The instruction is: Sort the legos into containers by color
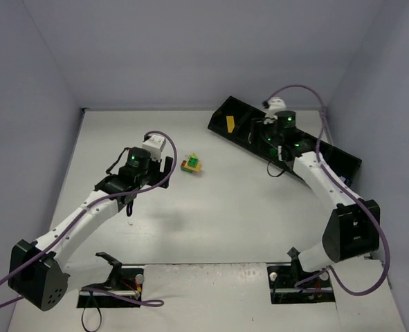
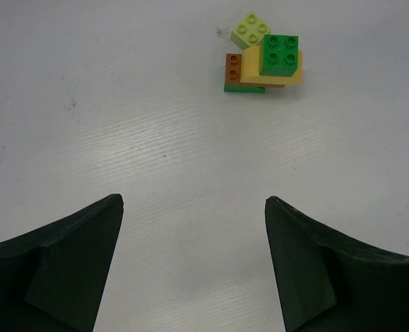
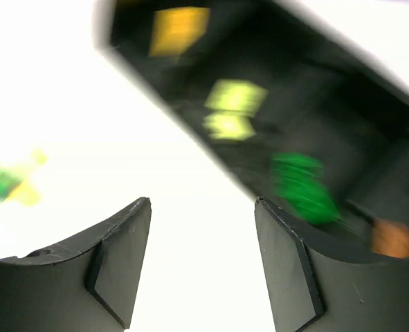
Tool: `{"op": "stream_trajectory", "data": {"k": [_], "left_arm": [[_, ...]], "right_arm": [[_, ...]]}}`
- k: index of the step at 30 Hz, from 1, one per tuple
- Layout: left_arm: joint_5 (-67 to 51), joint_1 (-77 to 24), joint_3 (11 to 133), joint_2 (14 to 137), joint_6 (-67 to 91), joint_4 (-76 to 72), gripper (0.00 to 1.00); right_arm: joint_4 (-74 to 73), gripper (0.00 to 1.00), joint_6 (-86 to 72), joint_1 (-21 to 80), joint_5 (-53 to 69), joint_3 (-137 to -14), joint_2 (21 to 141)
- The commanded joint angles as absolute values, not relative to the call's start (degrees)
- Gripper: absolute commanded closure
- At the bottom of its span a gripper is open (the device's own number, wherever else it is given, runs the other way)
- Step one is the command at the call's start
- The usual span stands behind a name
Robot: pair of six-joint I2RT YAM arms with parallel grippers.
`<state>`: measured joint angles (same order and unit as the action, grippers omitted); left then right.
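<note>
The right gripper swings to the left in the top view next and lowers over the dark green brick, because that brick sits topmost on the yellow one.
A small pile of legos (image 1: 191,164) lies on the white table. In the left wrist view it shows a lime brick (image 2: 251,29), a dark green brick (image 2: 279,54), a yellow one (image 2: 249,70) and an orange-brown one (image 2: 233,67). My left gripper (image 1: 168,164) (image 2: 194,200) stands open and empty just short of the pile. My right gripper (image 1: 268,138) (image 3: 203,202) is open and empty over the near edge of the black compartment tray (image 1: 221,113) (image 3: 173,107). Blurred in the tray lie a yellow brick (image 3: 180,29), lime bricks (image 3: 235,97), a green brick (image 3: 301,187) and an orange-brown brick (image 3: 394,238).
The tray runs diagonally along the back right of the table, near the right wall. Grey walls close the table at the back and both sides. Purple cables loop off both arms.
</note>
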<state>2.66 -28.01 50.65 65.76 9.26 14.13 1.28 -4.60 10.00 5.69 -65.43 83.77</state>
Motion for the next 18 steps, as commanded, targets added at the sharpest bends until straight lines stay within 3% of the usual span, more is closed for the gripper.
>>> {"op": "stream_trajectory", "data": {"k": [1,6,18], "left_arm": [[4.7,-27.9,53.6,63.7,11.4,15.2,0.23],[8.1,-27.6,51.6,62.8,16.0,19.1,0.23],[7.9,-27.3,46.8,53.7,21.2,23.9,0.23]], "right_arm": [[3.9,0.42,6.3,18.2,15.7,-69.6,87.6],[2.0,0.42,10.9,24.2,23.5,-77.7,95.8],[-4.3,0.41,17.8,33.5,24.3,-92.5,114.3]]}}
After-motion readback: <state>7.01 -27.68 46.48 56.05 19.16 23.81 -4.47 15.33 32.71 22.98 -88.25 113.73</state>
